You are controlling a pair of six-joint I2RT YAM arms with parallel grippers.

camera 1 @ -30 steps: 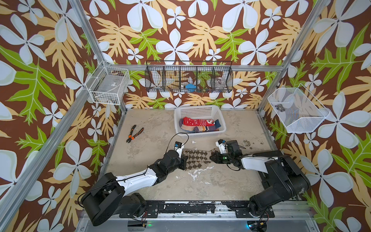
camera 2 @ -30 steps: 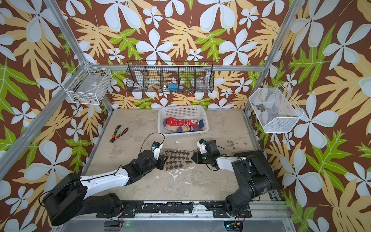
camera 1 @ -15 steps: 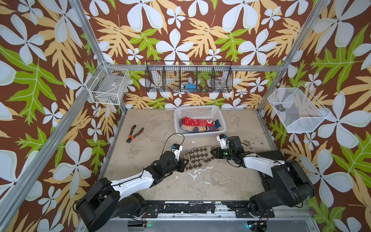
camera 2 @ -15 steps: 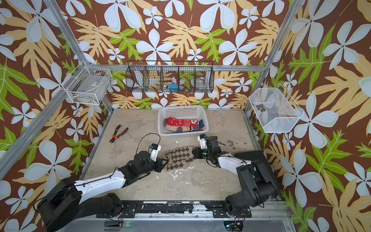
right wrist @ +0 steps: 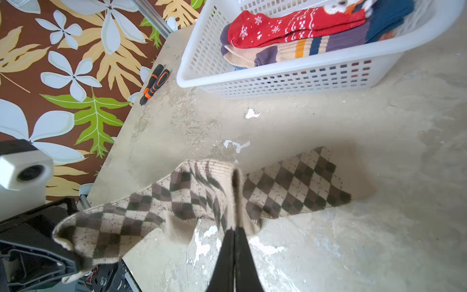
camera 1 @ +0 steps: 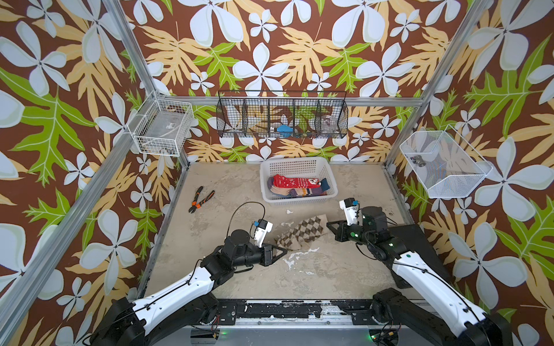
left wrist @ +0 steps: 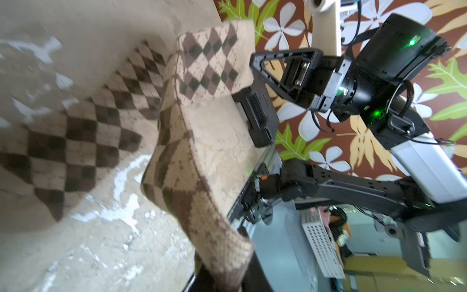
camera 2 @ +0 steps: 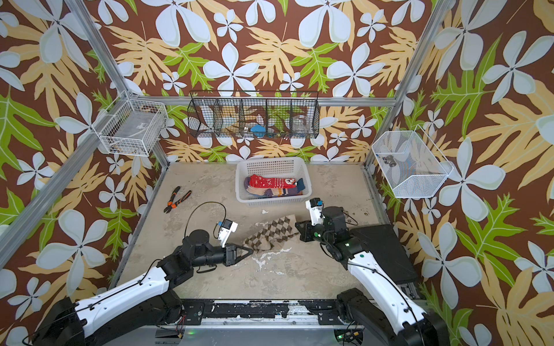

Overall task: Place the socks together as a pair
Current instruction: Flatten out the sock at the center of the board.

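Note:
The bare tabletop on the flat sock's near side is clear, so my right gripper needs to move back and down to it next and release the fold there.
A brown argyle sock point(camera 1: 302, 232) point(camera 2: 269, 232) hangs stretched between my two grippers over the middle of the table. My left gripper point(camera 1: 284, 250) point(camera 2: 251, 251) point(left wrist: 227, 273) is shut on its nearer end. My right gripper point(camera 1: 329, 225) point(camera 2: 297, 225) point(right wrist: 234, 228) is shut on a fold at the farther end. A second argyle sock point(left wrist: 75, 141) point(right wrist: 303, 184) lies flat on the table beneath. More socks lie in the white basket point(camera 1: 295, 162) point(camera 2: 271, 163): a red snowflake sock point(camera 1: 295, 181) point(right wrist: 290, 25) on top of striped cream and purple ones point(right wrist: 290, 50).
Orange-handled pliers point(camera 1: 201, 199) point(camera 2: 177, 199) point(right wrist: 154, 83) lie at the table's left side. A black pad point(camera 1: 410, 239) sits under the right arm. Wire baskets hang on the left, back and right walls, above the table.
The right gripper has closed on the argyle sock and risen. The left gripper has drawn toward the front, and the sock is now pulled out lengthwise between them.

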